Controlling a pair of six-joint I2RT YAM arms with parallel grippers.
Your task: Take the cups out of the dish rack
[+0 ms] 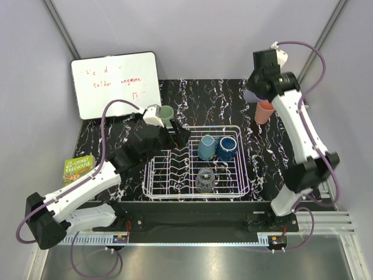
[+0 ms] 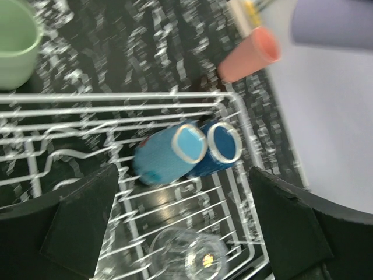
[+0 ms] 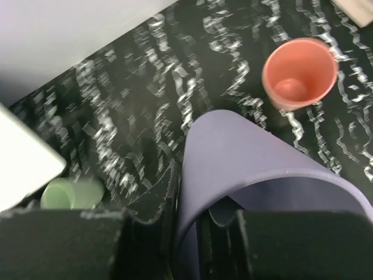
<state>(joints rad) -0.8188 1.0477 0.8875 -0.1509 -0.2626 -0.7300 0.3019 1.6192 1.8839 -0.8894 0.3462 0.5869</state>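
The salmon pink cup is upright, open and empty. The lavender cup moves with my right gripper over the salmon pink cup's opening (image 1: 265, 105) (image 3: 300, 71) next, then down inside.
The white wire dish rack (image 1: 175, 184) holds a teal cup (image 1: 206, 147), a dark blue cup (image 1: 226, 148) and a clear glass (image 1: 204, 180). In the left wrist view the teal cup (image 2: 169, 153), dark blue cup (image 2: 218, 149) and glass (image 2: 189, 256) lie in the rack (image 2: 87, 111). My left gripper (image 1: 178, 135) is open and empty over the rack's far left edge. A pale green cup (image 1: 166, 114) stands behind it. My right gripper (image 1: 259, 93) is shut on the rim of a lavender cup (image 3: 256, 169), held above the table beside the salmon pink cup (image 1: 264, 112), which stands upright (image 3: 299, 73).
A whiteboard (image 1: 115, 84) with red writing leans at the back left. A green book (image 1: 78, 170) lies at the table's left edge. The pale green cup also shows in the right wrist view (image 3: 73, 193) and the left wrist view (image 2: 14, 49).
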